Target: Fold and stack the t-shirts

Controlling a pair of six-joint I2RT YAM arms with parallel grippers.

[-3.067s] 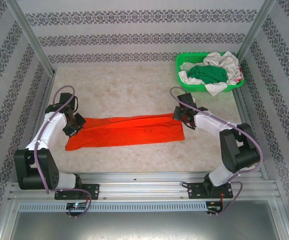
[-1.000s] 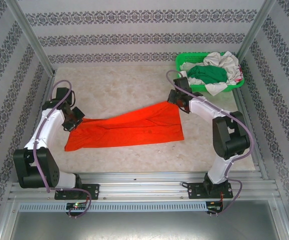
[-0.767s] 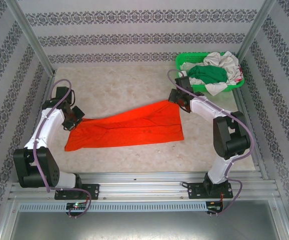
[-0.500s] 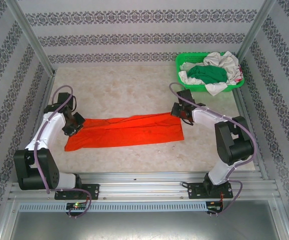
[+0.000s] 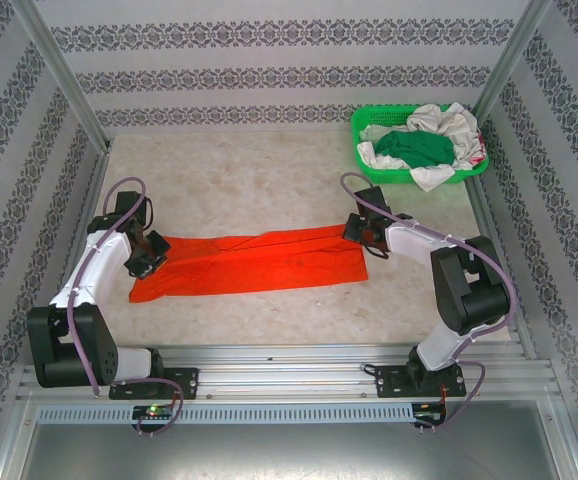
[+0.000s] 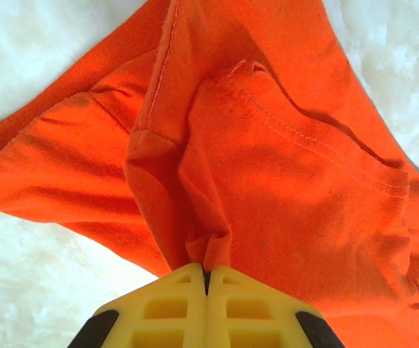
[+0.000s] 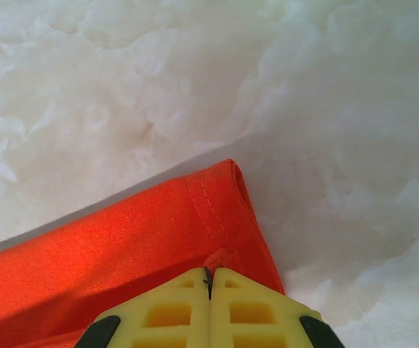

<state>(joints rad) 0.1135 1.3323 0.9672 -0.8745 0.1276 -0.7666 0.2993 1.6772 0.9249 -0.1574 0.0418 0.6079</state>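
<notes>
My right gripper holds the hem at the t-shirt's far corner (image 5: pixel 344 233) (image 7: pixel 222 199) and should next move gently a little toward the folded t-shirt's middle and let go of the hem, because that end of the t-shirt is already flat.
An orange-red t-shirt (image 5: pixel 254 260) lies as a long folded band across the middle of the table. My left gripper (image 5: pixel 152 252) is shut on a pinch of its left end; the wrist view shows bunched orange cloth (image 6: pixel 267 167) rising out of the closed yellow jaws of the left gripper (image 6: pixel 206 274). My right gripper (image 5: pixel 365 237) is shut on the shirt's far right corner, where the hemmed edge (image 7: pixel 217 203) runs into the closed jaws of the right gripper (image 7: pixel 209 273). A dark green t-shirt (image 5: pixel 416 148) and a white one (image 5: pixel 447 122) lie heaped in the basket.
A green plastic lattice basket (image 5: pixel 368 125) stands at the back right corner of the table. Patterned walls enclose the back and both sides. The pale table surface (image 5: pixel 239 180) stretches bare behind the shirt, and a metal rail (image 5: pixel 289 375) runs along the near edge.
The right gripper has brought the shirt's right corner back toward me from its position nearer the basket, so the cloth lies in a long band again. The left gripper has shifted slightly nearer.
</notes>
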